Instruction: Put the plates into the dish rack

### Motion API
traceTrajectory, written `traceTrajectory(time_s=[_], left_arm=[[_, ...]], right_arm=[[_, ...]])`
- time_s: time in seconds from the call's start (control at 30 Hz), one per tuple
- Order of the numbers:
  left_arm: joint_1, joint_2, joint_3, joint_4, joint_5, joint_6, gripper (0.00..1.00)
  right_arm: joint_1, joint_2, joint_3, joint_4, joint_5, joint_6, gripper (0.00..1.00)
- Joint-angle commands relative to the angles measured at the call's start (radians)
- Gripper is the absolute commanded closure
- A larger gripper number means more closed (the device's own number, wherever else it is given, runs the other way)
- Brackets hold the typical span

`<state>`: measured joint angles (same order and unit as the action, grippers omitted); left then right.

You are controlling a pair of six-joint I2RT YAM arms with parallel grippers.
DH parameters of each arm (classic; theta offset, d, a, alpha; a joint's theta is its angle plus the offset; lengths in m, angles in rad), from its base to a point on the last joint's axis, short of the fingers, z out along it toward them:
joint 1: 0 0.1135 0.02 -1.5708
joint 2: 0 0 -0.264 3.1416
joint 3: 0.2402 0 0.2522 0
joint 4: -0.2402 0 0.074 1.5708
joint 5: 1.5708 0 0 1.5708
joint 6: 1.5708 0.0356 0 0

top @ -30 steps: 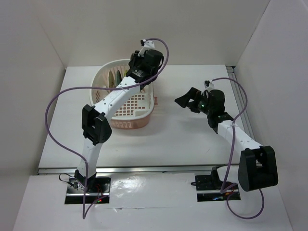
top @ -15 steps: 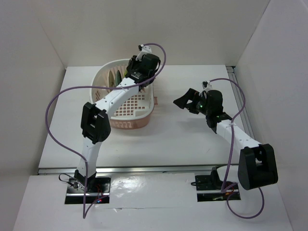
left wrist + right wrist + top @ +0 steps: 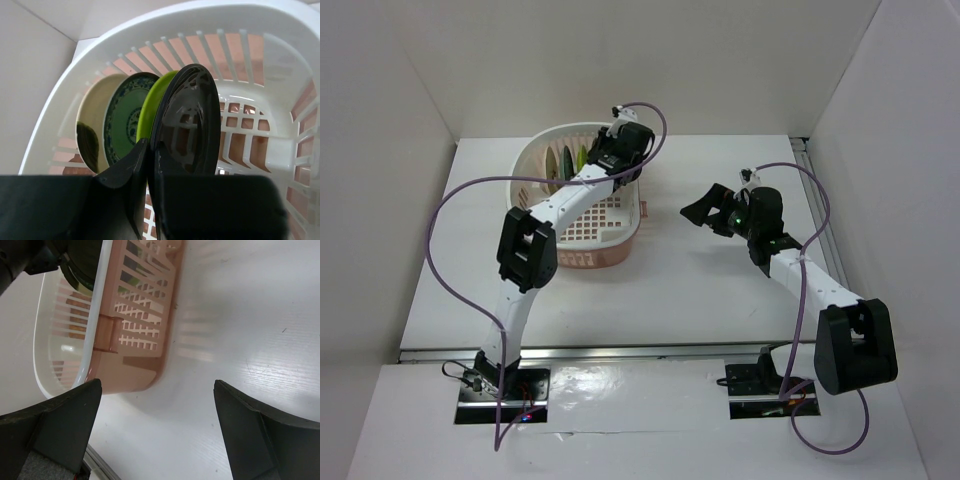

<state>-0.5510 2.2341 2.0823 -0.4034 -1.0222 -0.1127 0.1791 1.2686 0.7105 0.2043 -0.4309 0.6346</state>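
Next, my left gripper lowers the black plate [image 3: 192, 120] upright onto the rack's open grid bottom beside the lime green one. It then releases the black plate's rim, since that bottom lies below it.
The pale pink dish rack [image 3: 612, 248] stands at the back left of the table. In the left wrist view the cream plate [image 3: 89, 117], the blue-green patterned plate [image 3: 121, 122] and the lime green plate [image 3: 151, 107] stand upright in a row at the rack's far end [image 3: 165, 20]. My left gripper [image 3: 149, 167] is shut on the rim of the glossy black plate [image 3: 192, 120], holding it upright right beside the green one. It shows inside the rack in the top view [image 3: 607, 153]. My right gripper [image 3: 705, 208] is open and empty above the table, right of the rack.
The right wrist view shows the rack's side wall and handle [image 3: 107, 335] to the left of my open right gripper [image 3: 160, 412], with bare white table below. White walls enclose the table on three sides.
My left gripper has moved a little further into the rack's far end with the black plate. The right arm has shifted only slightly.
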Motion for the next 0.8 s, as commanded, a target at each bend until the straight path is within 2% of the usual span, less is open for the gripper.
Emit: traceTrajectory(time_s=[0.0,0.5,0.6,0.77], left_arm=[[0.006,0.001,0.033,0.012,0.001,-0.033,1.0],[0.006,0.056,0.044,-0.017,0.04,-0.061,1.0],[0.016,0.056,0.055,-0.026,0.05,-0.07,0.95],[0.016,0.065,0.064,-0.035,0.079,-0.079,0.75]], right_arm=[[0.005,0.015,0.02,0.018,-0.008,0.002,0.0],[0.005,0.034,0.03,0.018,-0.026,0.002,0.0],[0.005,0.043,0.04,0.018,-0.026,0.002,0.0],[0.005,0.052,0.04,0.027,-0.035,0.002,0.0]])
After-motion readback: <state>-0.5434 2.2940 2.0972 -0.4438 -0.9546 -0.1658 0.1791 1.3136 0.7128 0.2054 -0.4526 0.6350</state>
